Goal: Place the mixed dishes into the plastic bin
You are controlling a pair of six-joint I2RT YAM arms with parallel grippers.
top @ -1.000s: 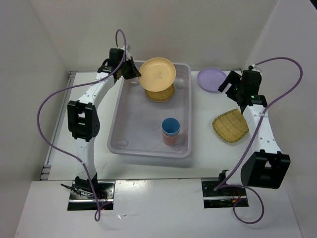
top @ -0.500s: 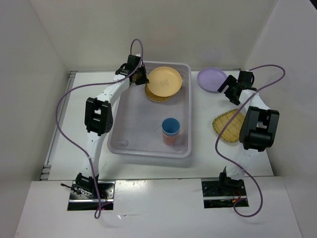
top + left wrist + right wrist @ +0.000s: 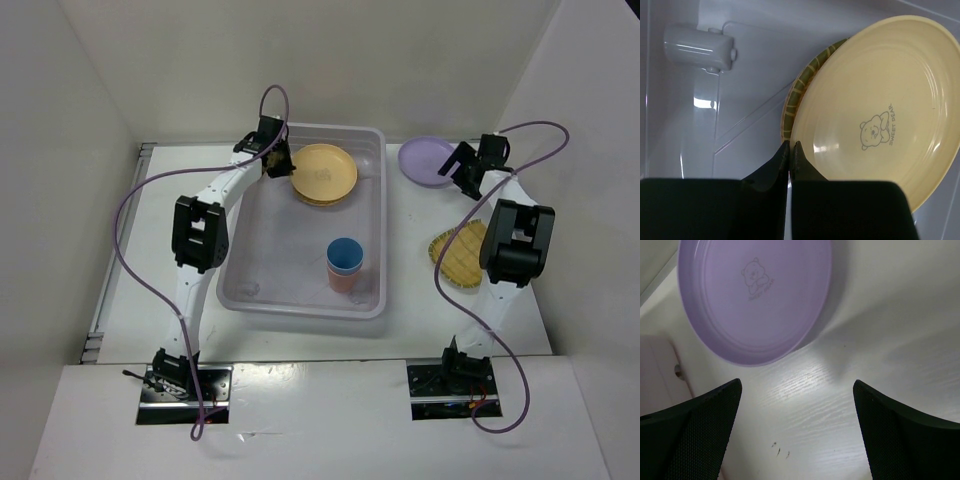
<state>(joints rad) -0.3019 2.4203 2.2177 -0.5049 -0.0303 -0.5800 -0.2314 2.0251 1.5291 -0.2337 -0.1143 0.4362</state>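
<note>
The lavender plate is lower and farther out than my right gripper. My right gripper will move down and outward next, onto the plate's rim [image 3: 450,175] [image 3: 828,282] on the side away from the bin.
My left gripper [image 3: 279,165] is shut on the near rim of an orange-tan plate [image 3: 325,172]. The plate lies on a yellow woven plate at the far end of the plastic bin [image 3: 300,306]. In the left wrist view the jaws [image 3: 790,145] pinch the plate's [image 3: 875,115] edge, and the woven plate's rim [image 3: 799,92] shows beneath. A blue cup [image 3: 345,254] sits nested in a salmon-pink cup [image 3: 338,282] inside the bin. My right gripper [image 3: 463,172] is open and empty just beside the lavender plate [image 3: 426,160], which fills the top of the right wrist view [image 3: 755,295].
A second yellow woven plate [image 3: 458,252] lies on the table right of the bin, partly under my right arm. A moulded wheel housing [image 3: 700,47] shows on the bin floor in the left wrist view. White walls close in the table on three sides.
My left gripper lowered the orange-tan plate from tilted in the air to flat on the woven plate in the bin. My right gripper moved back and left to the lavender plate.
</note>
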